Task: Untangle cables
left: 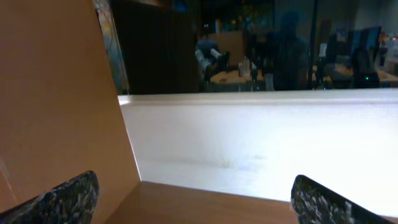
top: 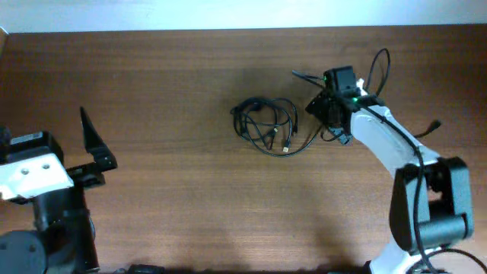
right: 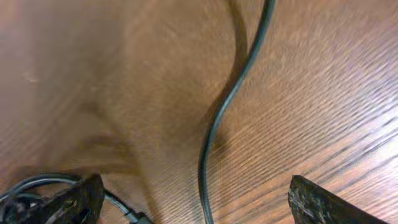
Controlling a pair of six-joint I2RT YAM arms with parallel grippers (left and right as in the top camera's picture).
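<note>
My right gripper comes down onto the thin piece of cable beside the coiled bundle (right: 31, 186) next and closes.
The cables (top: 266, 125) lie as a small coiled black bundle with gold-tipped plug ends at the middle of the wooden table (top: 167, 198). One thin strand (top: 316, 139) runs right from the bundle to under my right gripper (top: 326, 114). In the right wrist view that strand (right: 227, 106) lies on the wood between my open fingers (right: 196, 202), untouched, and part of the bundle (right: 31, 186) shows at the lower left. My left gripper (top: 97, 148) is open and empty at the far left, well away from the cables; in its wrist view its fingers (left: 196, 202) are wide apart.
A thicker black cable (top: 378, 65) loops off my right arm at the back right. A brown cardboard panel (left: 56, 99) stands close to my left gripper, with a white wall (left: 261, 143) behind the table's far edge.
</note>
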